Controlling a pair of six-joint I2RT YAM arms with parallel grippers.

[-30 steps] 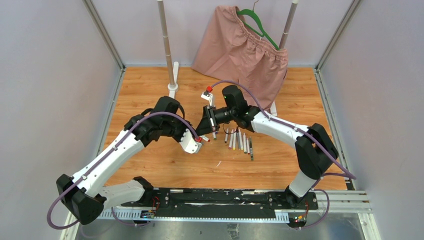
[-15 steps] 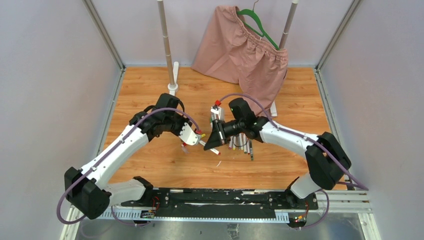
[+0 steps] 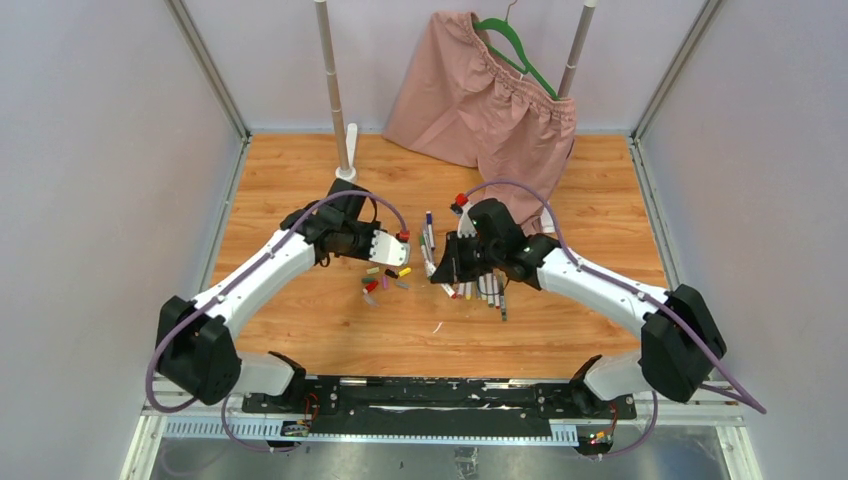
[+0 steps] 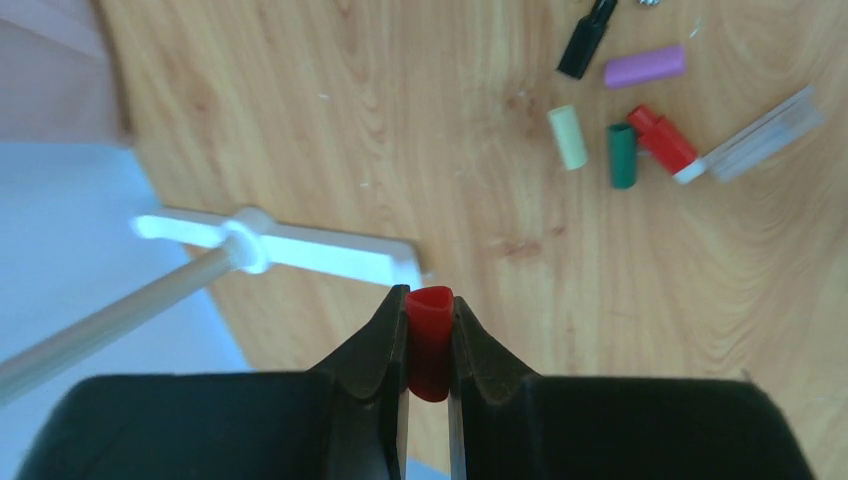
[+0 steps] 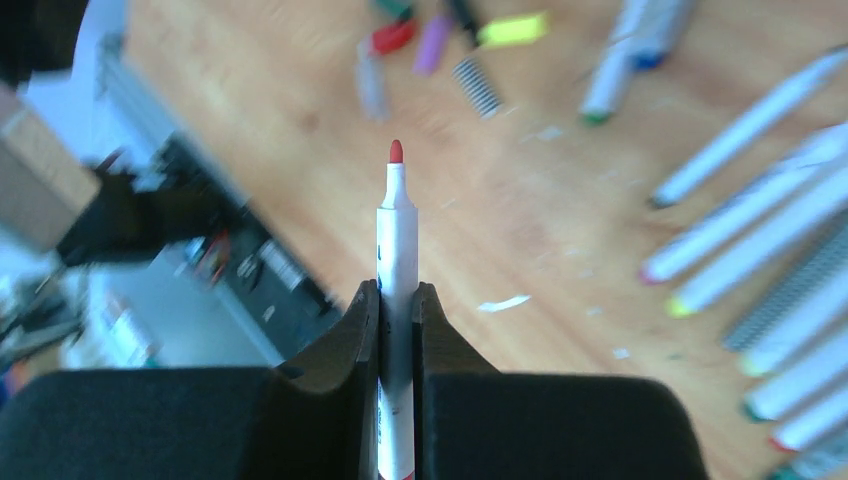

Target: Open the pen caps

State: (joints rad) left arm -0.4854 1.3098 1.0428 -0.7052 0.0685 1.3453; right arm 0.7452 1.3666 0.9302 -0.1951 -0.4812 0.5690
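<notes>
My right gripper turns into line with the row of pens next and lowers to the open wood alongside [image 5: 668, 128], since the white pen's cap is off.
My left gripper [image 3: 402, 243] is shut on a red pen cap [image 4: 430, 335], held above the wooden table; the cap is off its pen. My right gripper [image 3: 438, 268] is shut on a white pen [image 5: 397, 250] whose bare red tip [image 5: 396, 151] points away from it. Several loose caps lie between the grippers [image 3: 381, 281]: black [image 4: 585, 40], purple [image 4: 645, 66], pale yellow [image 4: 568, 137], green [image 4: 622, 155] and red [image 4: 660, 138]. A row of pens [image 3: 487, 285] lies under the right arm and also shows in the right wrist view [image 5: 760, 230].
Pink shorts [image 3: 480, 90] hang on a green hanger [image 3: 520, 50] from a rack at the back. The rack's left pole [image 3: 333, 90] and white foot [image 4: 300, 245] stand behind my left gripper. More pens [image 3: 429, 232] lie between the grippers. Grey walls enclose the table.
The two grippers were together at the pen about a second ago. They have pulled apart: the left moved back with the red cap, the right keeps the uncapped pen.
</notes>
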